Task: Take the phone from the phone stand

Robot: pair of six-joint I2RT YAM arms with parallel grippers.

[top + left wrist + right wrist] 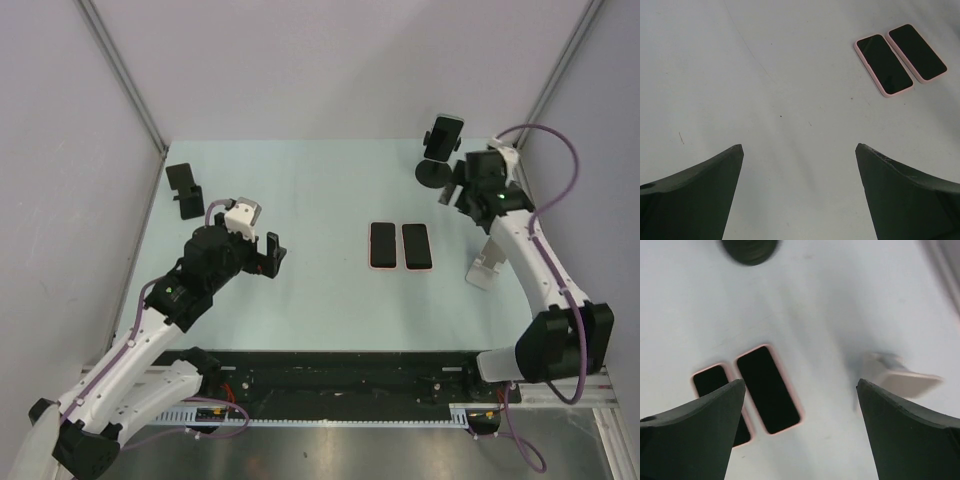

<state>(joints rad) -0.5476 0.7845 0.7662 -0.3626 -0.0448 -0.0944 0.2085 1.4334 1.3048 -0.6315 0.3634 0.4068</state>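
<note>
The right gripper moves back and down over the upper plate of the white stand next, since that plate sits outside the gap between the open fingers.
A dark phone (pixel 445 132) stands upright in a black clamp stand with a round base (pixel 432 174) at the back right. My right gripper (pixel 455 191) hovers just right of that base, open and empty. In the right wrist view its fingers (pixel 695 425) spread wide over the table and the round base (pixel 749 248) shows at the top edge. My left gripper (pixel 268 254) is open and empty over the left-middle of the table, far from the stand. In the left wrist view the gripper (pixel 800 147) frames bare table, with two pink-cased phones at the top right.
Two pink-cased phones (pixel 383 245) (pixel 416 246) lie flat side by side mid-table. They also show in the left wrist view (pixel 883 64) and the right wrist view (pixel 769 389). A white stand (pixel 487 268) sits near the right arm. A black stand (pixel 184 190) is at the far left.
</note>
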